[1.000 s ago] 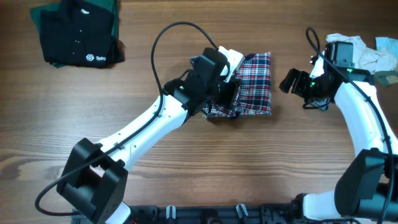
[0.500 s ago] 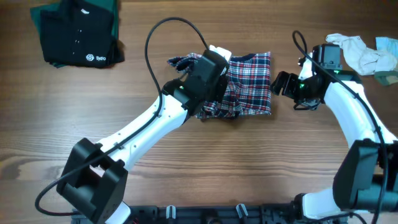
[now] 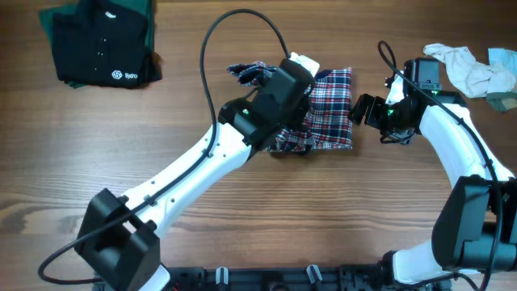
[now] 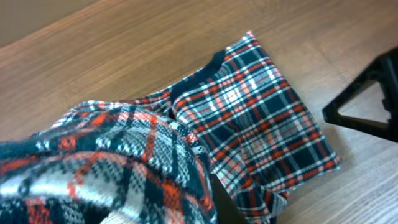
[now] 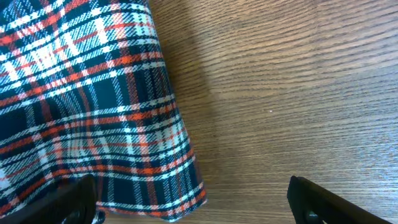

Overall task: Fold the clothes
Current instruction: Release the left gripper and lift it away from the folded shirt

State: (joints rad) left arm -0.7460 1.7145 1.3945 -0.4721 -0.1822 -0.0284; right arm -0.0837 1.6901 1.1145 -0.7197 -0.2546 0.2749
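Note:
My left gripper goes down toward the right in the overhead view next and releases the bunched fold over the flat part's near corner (image 3: 342, 139) (image 4: 316, 155), which lies uncovered.
The plaid shirt (image 3: 333, 113) lies partly folded in the middle of the wooden table. My left gripper (image 3: 271, 79) is shut on a bunched fold of it, lifted over the shirt's left part. That held fold (image 4: 112, 162) fills the lower left of the left wrist view, and the flat part (image 4: 261, 124) lies beyond it. My right gripper (image 3: 365, 109) stands open just off the shirt's right edge. In the right wrist view the shirt's corner (image 5: 155, 180) lies between the wide-apart fingers (image 5: 323, 199), closer to the left one.
A black garment with a small white logo (image 3: 101, 48) lies folded at the back left on something green. An off-white cloth (image 3: 464, 69) and a pale green piece (image 3: 501, 56) lie at the back right, behind my right arm.
The left gripper has raised the plaid fold, swung it left, then carried it back right. The right gripper has moved left to the shirt's right edge and stayed open.

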